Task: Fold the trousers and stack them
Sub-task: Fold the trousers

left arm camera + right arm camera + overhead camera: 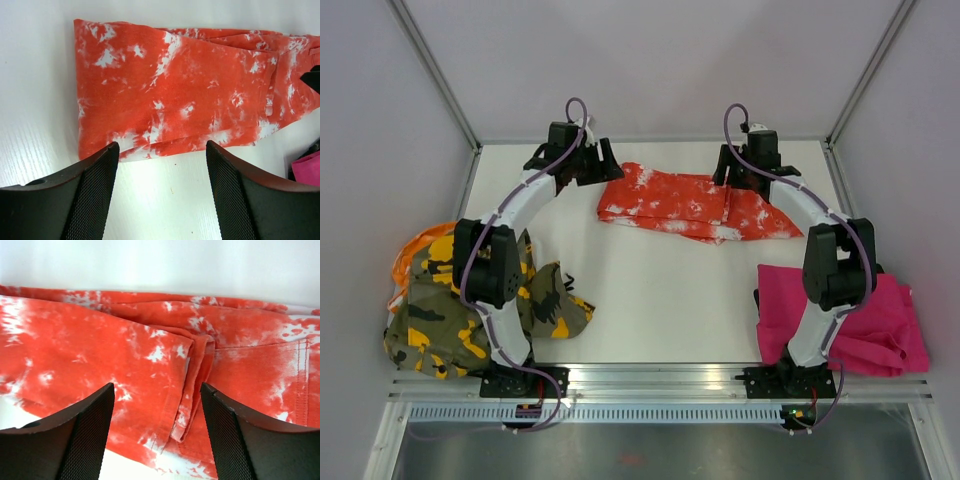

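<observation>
My right gripper lowers over the folded hem (pixel 727 204) (pixel 192 390) and closes next, since the hem lies below it, running between its open fingers.
The orange-red trousers (pixel 685 205) with white splatter lie folded in a flat strip at the back middle of the table. My left gripper (pixel 607 166) hovers open at their left end. In the left wrist view the fingertips frame bare table just short of the cloth's edge (pixel 190 90), and nothing sits in the left gripper (pixel 162 145). My right gripper (pixel 731 178) is open above the strip's right part. A folded hem (pixel 192 390) lies below the gap of the right gripper (pixel 157 385), which grips nothing. Camouflage trousers (pixel 460 315) are heaped at the left, pink trousers (pixel 885 320) at the right.
A bit of orange cloth (pixel 415 250) shows under the camouflage heap beside the left arm's elbow. The pink heap lies against the right arm's base and hangs past the table's right edge. White walls (pixel 650 70) close the back and sides.
</observation>
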Robot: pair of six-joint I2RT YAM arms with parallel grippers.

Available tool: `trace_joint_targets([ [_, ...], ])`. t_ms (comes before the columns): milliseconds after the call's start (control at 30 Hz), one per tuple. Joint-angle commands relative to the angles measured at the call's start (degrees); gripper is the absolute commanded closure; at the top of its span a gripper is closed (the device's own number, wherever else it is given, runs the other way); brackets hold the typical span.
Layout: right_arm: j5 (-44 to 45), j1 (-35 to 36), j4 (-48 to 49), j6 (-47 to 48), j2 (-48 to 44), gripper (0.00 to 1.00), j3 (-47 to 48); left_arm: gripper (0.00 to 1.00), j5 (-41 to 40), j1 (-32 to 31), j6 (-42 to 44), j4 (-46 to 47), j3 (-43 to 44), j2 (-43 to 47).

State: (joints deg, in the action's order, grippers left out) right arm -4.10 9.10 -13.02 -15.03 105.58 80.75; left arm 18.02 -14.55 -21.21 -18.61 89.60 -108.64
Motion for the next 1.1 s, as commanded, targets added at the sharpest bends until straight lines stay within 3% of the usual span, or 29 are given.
trace_joint_targets([
  [0, 3.1, -0.1, -3.1, 0.6, 4.7, 0.24, 1.3, 0.24, -1.6, 0.8, 3.8, -1.6, -1.3, 1.4],
  [300, 0.4, -0.1, -3.1, -1.4, 11.4, 0.37, 3.4, 0.25, -1.9, 3.3, 5.1, -3.2, -4.7, 3.2],
  [400, -0.9, -0.1, -3.1, -1.5, 12.0, 0.59, 3.9, 0.25, -1.9, 4.0, 5.7, -3.6, -5.7, 4.1],
  [433, -1.3, -0.1, -3.1, -1.6, 11.9, 0.73, 4.1, 0.25, -2.1, 4.3, 5.8, -3.7, -6.1, 4.6],
  [467, -1.3, 0.0, -3.1, -1.6, 11.4, 0.8, 4.2, 0.25, -2.3, 4.3, 6.1, -3.7, -6.5, 4.8],
  [533, -1.3, 0.6, -3.0, -2.1, 10.4, 0.93, 4.8, 0.25, -2.6, 4.8, 6.1, -4.0, -7.2, 5.8],
  [600, -1.4, 1.8, -3.0, -2.3, 8.6, 0.99, 6.2, 0.25, -2.3, 5.1, 5.9, -4.2, -7.7, 6.7],
  [800, -8.4, 7.7, -2.1, -6.5, 7.9, 1.0, 17.6, 0.25, -2.3, 7.2, 2.5, -4.1, -8.1, 7.5],
  [1067, -15.1, 18.0, 1.7, -18.5, 18.5, 1.0, 43.3, 0.26, 3.9, 17.5, -6.3, -0.5, -12.2, 6.2],
])
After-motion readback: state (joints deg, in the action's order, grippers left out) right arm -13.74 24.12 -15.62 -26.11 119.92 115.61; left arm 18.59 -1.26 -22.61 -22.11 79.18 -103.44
